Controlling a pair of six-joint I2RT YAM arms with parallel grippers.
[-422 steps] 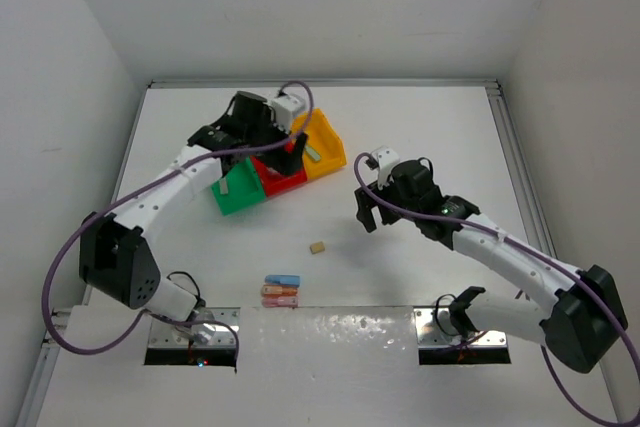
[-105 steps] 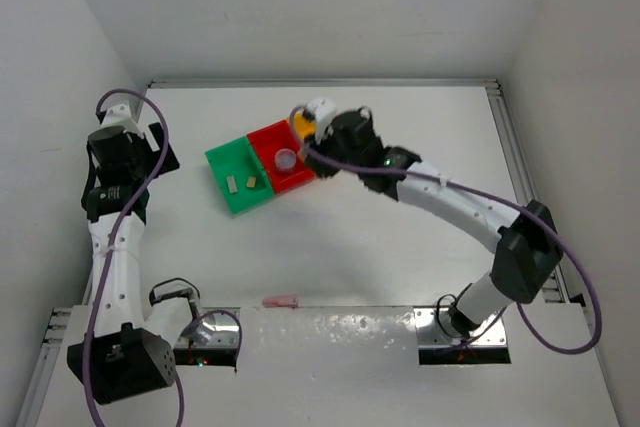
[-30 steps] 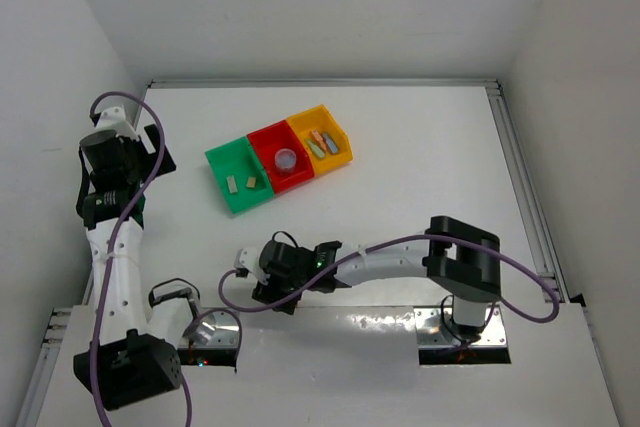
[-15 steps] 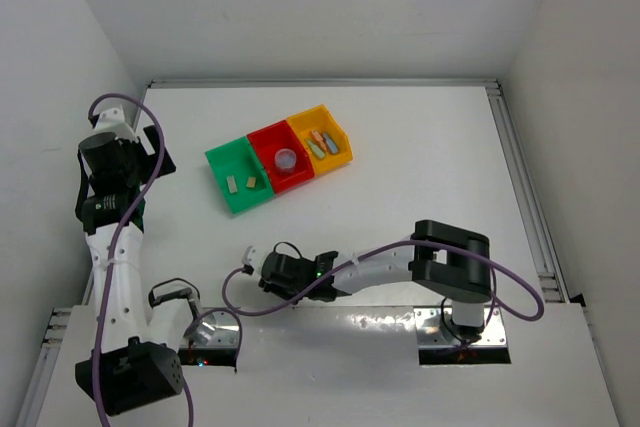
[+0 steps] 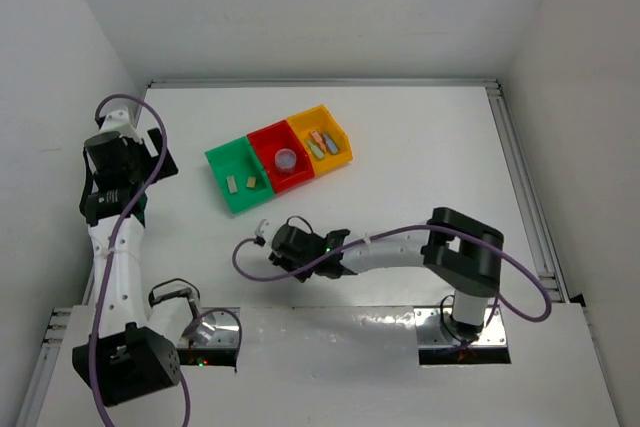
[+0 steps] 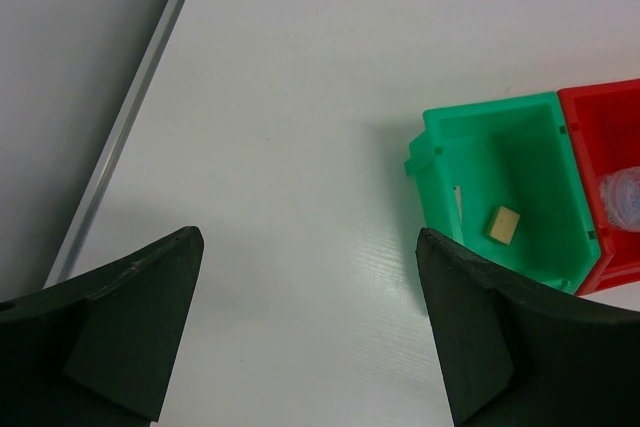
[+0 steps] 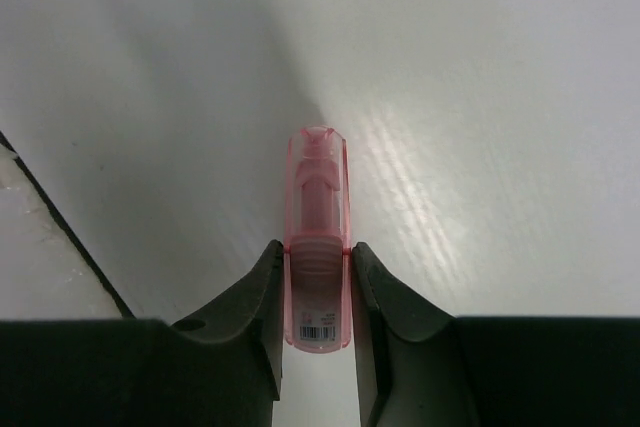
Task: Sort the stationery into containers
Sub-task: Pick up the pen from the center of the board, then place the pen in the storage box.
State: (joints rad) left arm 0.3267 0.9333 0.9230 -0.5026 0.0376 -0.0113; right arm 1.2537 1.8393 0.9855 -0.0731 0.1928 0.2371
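The yellow bin lies outward of my right gripper. The gripper will next rise outward over the pastel sticks in the yellow bin (image 5: 343,138) and release the pink stick there.
In the right wrist view my right gripper (image 7: 317,252) is shut on a translucent pink stick (image 7: 318,197), which points away from me just above the white table. From above, that gripper (image 5: 284,245) hangs low over the table in front of the containers; the stick is hidden there. The green bin (image 5: 214,171) holds two beige blocks (image 5: 252,182), the red bin (image 5: 266,133) a lavender roll (image 5: 287,159), and the yellow bin (image 5: 343,138) several pastel sticks (image 5: 320,141). My left gripper (image 6: 308,237) is open and empty, far left of the green bin (image 6: 436,179).
White walls enclose the table on the left, back and right. A metal rail (image 6: 125,117) runs along the left edge. A shiny plate (image 5: 330,332) covers the near edge between the arm bases.
The right gripper has shut on the pink stick at the near edge and still holds it. The left arm has swung from over the bins out to the far left.
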